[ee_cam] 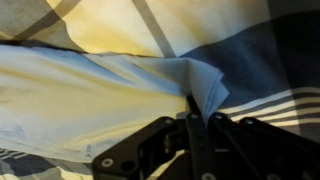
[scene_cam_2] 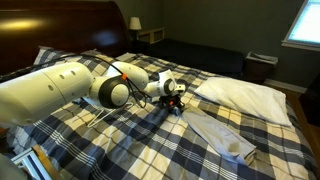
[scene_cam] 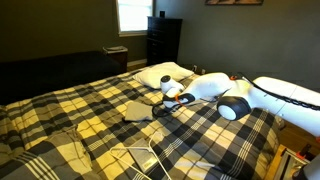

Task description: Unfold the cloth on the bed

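I should next pull the pale grey cloth's raised corner in my gripper away from the white pillow, over the plaid cover, and let it go, because the cloth is still folded.
The bed (scene_cam: 90,110) has a yellow, white and dark grey plaid cover and shows in both exterior views (scene_cam_2: 150,140). A pale grey cloth (scene_cam: 138,108) lies folded on it near the white pillow (scene_cam: 163,73). It also shows in an exterior view (scene_cam_2: 225,133) and in the wrist view (ee_cam: 90,100). My gripper (ee_cam: 195,108) is low over the bed at the cloth's edge, shut on a raised corner of the cloth. It also shows in both exterior views (scene_cam: 166,102) (scene_cam_2: 178,103).
A dark dresser (scene_cam: 163,40) and a bright window (scene_cam: 132,15) stand behind the bed. A white clothes hanger (scene_cam: 135,158) lies on the cover near the front. A nightstand with a lamp (scene_cam_2: 135,24) stands beyond the headboard (scene_cam_2: 60,25).
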### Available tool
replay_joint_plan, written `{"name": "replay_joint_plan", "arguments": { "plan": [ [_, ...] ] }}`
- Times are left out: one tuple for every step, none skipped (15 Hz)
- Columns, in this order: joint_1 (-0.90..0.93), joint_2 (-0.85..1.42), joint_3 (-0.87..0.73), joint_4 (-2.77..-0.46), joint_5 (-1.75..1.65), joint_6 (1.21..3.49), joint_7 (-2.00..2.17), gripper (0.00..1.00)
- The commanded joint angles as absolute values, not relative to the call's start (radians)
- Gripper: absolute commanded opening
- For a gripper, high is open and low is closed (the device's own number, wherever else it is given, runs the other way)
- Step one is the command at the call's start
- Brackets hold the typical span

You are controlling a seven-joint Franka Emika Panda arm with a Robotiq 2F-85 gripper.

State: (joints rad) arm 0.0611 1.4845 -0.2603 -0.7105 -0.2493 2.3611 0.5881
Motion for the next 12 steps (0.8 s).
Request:
{"name": "replay_joint_plan", "arguments": {
  "plan": [
    [0.058,1.454,-0.177,-0.755,-0.246,2.411,0.397,0.01],
    [0.066,1.442,-0.165,-0.780,-0.252,2.426,0.354,0.01],
    [0.069,1.431,-0.148,-0.800,-0.254,2.444,0.306,0.01],
    [0.073,1.417,-0.132,-0.828,-0.257,2.468,0.262,0.01],
    [0.076,1.399,-0.115,-0.861,-0.259,2.493,0.216,0.01],
    [0.078,1.380,-0.096,-0.900,-0.263,2.521,0.168,0.01],
    [0.081,1.349,-0.079,-0.957,-0.269,2.554,0.125,0.01],
    [0.079,1.319,-0.061,-1.011,-0.275,2.590,0.078,0.01],
    [0.071,1.294,-0.039,-1.050,-0.280,2.620,0.026,0.01],
    [0.062,1.265,-0.018,-1.092,-0.287,2.652,-0.024,0.01],
    [0.054,1.238,0.003,-1.135,-0.294,2.682,-0.075,0.01],
    [0.048,1.210,0.017,-1.177,-0.305,2.716,-0.119,0.01]
  ]
}}
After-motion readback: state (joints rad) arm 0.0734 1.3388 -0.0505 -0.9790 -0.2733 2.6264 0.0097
